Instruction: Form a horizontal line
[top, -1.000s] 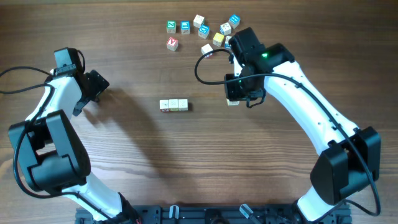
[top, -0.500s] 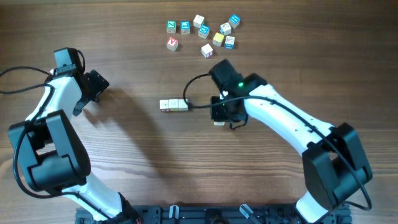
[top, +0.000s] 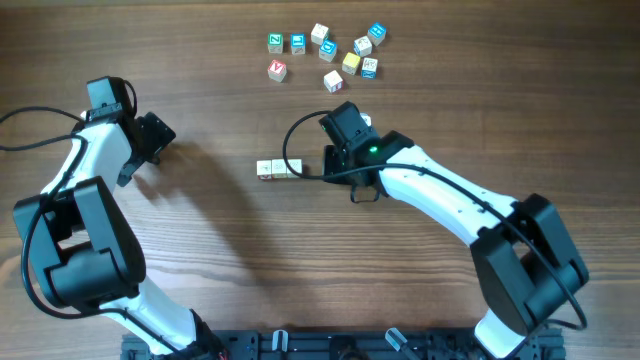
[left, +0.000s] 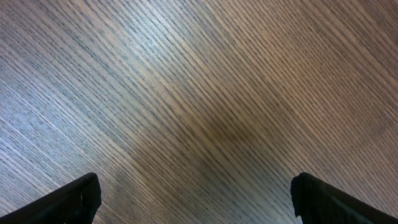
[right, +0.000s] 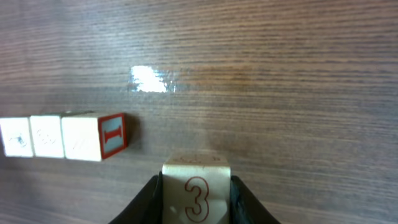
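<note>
The cream cube is still apart from the row, so it goes down beside the row's red-framed end (top: 307, 169) (right: 125, 137) next, and my right gripper opens.
A row of three cream-white cubes (top: 278, 169) lies edge to edge at the table's middle; it also shows in the right wrist view (right: 62, 135), its right end face red-framed. My right gripper (right: 196, 193) is shut on a cream cube with a red "3" (right: 196, 190), held just right of the row's end and apart from it. In the overhead view the right gripper (top: 340, 172) hides that cube. My left gripper (left: 196, 196) is open and empty over bare wood, far left of the row (top: 150, 140).
Several loose cubes with blue, green, red and yellow faces (top: 325, 50) lie scattered at the back of the table. A black cable loops from the right arm (top: 292, 150) near the row.
My right gripper has carried the "3" cube from near the loose cubes leftward and toward the front, to just right of the row. The left arm has not moved.
</note>
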